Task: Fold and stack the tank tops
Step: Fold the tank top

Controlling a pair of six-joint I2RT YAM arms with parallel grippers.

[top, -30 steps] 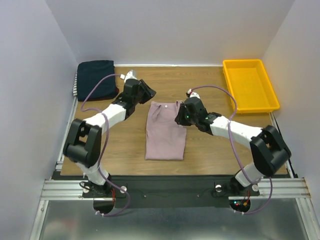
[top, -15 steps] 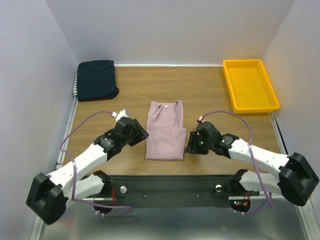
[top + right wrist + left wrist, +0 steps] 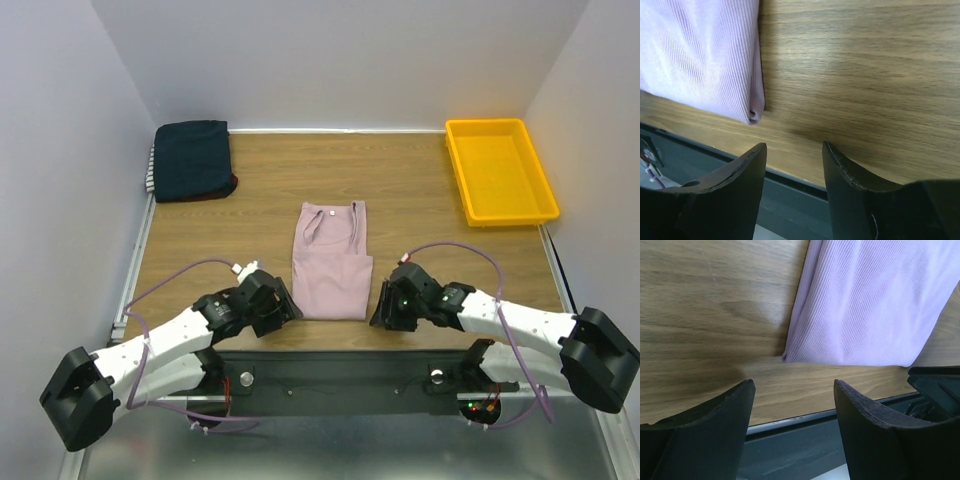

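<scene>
My left gripper should next go down onto the pink tank top's near corner (image 3: 298,316) (image 3: 790,354) closest to it and close, because that corner is just below its open fingers.
A pale dusty-pink tank top (image 3: 330,262) lies flat mid-table, folded into a long strip with its straps at the far end. Its near-left corner (image 3: 850,305) shows in the left wrist view and its near-right corner (image 3: 700,55) in the right wrist view. My left gripper (image 3: 283,309) hovers low beside the near-left corner, open and empty (image 3: 794,390). By the near-right corner my right gripper (image 3: 381,312) is also open with nothing in it (image 3: 794,150). The folded tank tops (image 3: 192,160), dark navy uppermost, sit stacked in the far left corner.
A yellow plastic tray (image 3: 500,170) stands at the far right. The table's dark front rail (image 3: 330,360) runs just below both grippers. White walls close in the left, right and back sides.
Both arms have swung back from the pink top's far end to its near corners at the front edge. Both sets of jaws have spread wider.
</scene>
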